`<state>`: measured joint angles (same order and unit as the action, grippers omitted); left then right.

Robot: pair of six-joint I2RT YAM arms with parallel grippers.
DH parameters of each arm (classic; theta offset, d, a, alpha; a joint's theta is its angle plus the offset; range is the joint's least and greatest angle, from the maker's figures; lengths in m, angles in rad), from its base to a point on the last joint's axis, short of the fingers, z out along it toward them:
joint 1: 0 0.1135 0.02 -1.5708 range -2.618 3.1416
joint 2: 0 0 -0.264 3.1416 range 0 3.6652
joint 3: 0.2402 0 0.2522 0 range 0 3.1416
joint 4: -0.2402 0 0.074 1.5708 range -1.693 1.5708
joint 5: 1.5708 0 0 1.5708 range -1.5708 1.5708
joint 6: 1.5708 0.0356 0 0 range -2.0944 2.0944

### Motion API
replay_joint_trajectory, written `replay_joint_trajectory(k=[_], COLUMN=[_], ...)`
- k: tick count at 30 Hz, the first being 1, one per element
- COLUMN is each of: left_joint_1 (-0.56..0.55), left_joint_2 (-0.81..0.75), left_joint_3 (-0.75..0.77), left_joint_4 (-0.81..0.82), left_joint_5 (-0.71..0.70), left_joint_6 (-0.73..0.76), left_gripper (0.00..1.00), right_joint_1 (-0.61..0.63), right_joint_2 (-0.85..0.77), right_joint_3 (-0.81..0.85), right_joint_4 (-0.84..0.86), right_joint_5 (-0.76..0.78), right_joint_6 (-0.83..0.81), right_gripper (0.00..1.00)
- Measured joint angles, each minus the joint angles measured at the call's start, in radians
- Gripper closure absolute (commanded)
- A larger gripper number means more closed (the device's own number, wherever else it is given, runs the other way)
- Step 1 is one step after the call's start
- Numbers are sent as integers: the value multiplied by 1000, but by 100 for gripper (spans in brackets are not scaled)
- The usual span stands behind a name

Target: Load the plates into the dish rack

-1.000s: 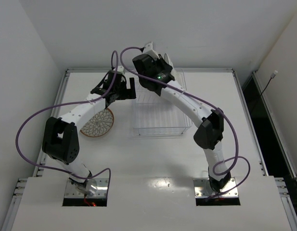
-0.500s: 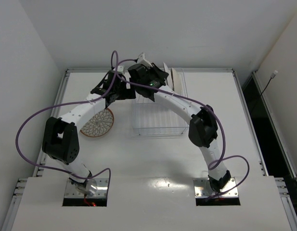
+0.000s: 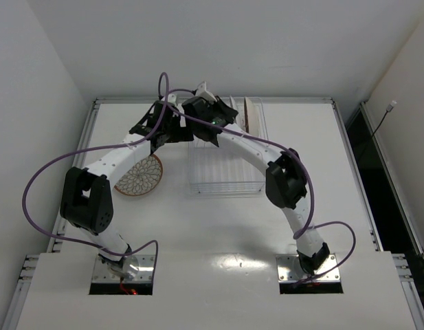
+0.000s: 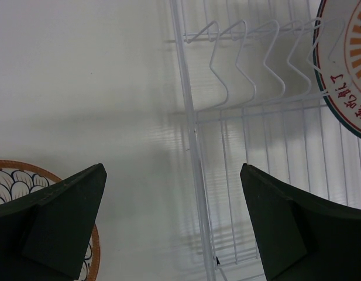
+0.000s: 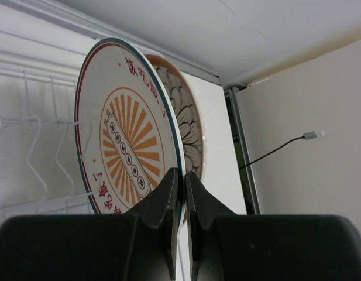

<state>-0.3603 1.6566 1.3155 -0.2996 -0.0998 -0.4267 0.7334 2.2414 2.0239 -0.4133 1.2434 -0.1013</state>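
Note:
My right gripper should move slightly toward the brown floral plate (image 3: pixel 249 116) and lower a little next, and only then let go of the sunburst plate's rim, because the sunburst plate (image 3: pixel 233 103) is upright among the wire dividers but not yet all the way down.
My right gripper (image 5: pixel 182 193) is shut on the rim of a plate (image 5: pixel 124 146) with an orange sunburst and red marks. The plate stands on edge in the dish rack (image 5: pixel 28 134). Close behind it a second plate (image 5: pixel 189 126) with a brown floral pattern also stands upright. In the top view these plates (image 3: pixel 250 113) are at the rack's (image 3: pixel 225 192) far end. The third plate (image 3: pixel 139 175) lies flat on the table left of the rack. My left gripper (image 4: pixel 180 234) is open and empty above the rack's left edge (image 4: pixel 195 146), with the flat plate (image 4: pixel 7 175) at its lower left.
The rack's wire dividers (image 4: pixel 244 64) run along its length. The back wall stands just behind the table's far edge (image 3: pixel 287 100). A dark gap and a cable (image 5: pixel 279 146) lie past the table's right side.
My right wrist has moved down at the rack's far end, still holding the sunburst plate on edge. The upright plates now show in the top view. My left arm has not moved.

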Motion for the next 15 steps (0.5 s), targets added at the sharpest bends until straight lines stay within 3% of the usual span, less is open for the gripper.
replay_joint_trajectory(k=[10,15], left_joint_1=[0,0], left_joint_2=[0,0], left_joint_3=[0,0], left_joint_4=[-5,-6], left_joint_5=[-3,-3], left_joint_6=[0,1], left_gripper=[1,1], right_joint_1=[-38,-63], right_joint_2=[31,30], right_joint_3=[11,33], right_joint_4=[-113,-171], right_joint_5=[-82,-105], right_joint_6=[141,198], right_gripper=[100,83])
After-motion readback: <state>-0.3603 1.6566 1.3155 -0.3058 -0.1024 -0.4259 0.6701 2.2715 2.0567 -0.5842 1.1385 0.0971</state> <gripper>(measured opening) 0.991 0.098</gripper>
